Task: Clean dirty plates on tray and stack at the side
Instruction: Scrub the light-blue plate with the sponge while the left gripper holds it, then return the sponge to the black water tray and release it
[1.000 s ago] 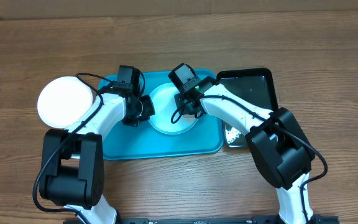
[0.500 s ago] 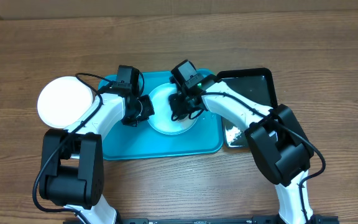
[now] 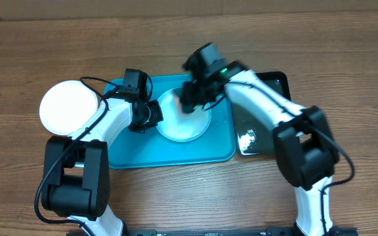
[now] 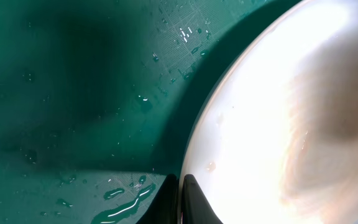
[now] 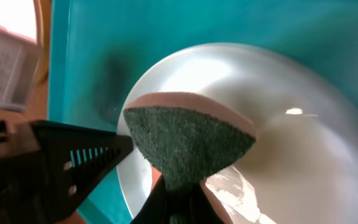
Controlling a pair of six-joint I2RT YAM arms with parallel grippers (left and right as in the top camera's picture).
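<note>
My right gripper should next swing to the right in the overhead view and move down onto the black tray to let go of the sponge, because the black tray's open bottom shows there.
A pale light-blue plate point(image 3: 188, 126) lies in the turquoise tray point(image 3: 136, 152). My left gripper point(image 3: 153, 115) is shut on the plate's left rim; in the left wrist view its fingertips point(image 4: 180, 194) pinch the edge of the plate point(image 4: 278, 112) above the wet tray point(image 4: 73, 93). My right gripper point(image 3: 190, 105) is shut on a sponge point(image 5: 191, 143) with a dark green scouring face and pink back. It holds the sponge over the far part of the plate point(image 5: 297, 143). A white plate point(image 3: 69, 106) lies on the table left of the tray.
A glossy black tray point(image 3: 268, 98) sits against the turquoise tray's right side, with white foam or droplets point(image 3: 247, 139) at its near end. The left gripper's black body point(image 5: 61, 162) shows close beside the sponge. A wooden table point(image 3: 189, 190) surrounds everything.
My right arm has swung toward the far side with the sponge, from the plate's middle to its far part, and is motion-blurred. The left gripper stays on the rim.
</note>
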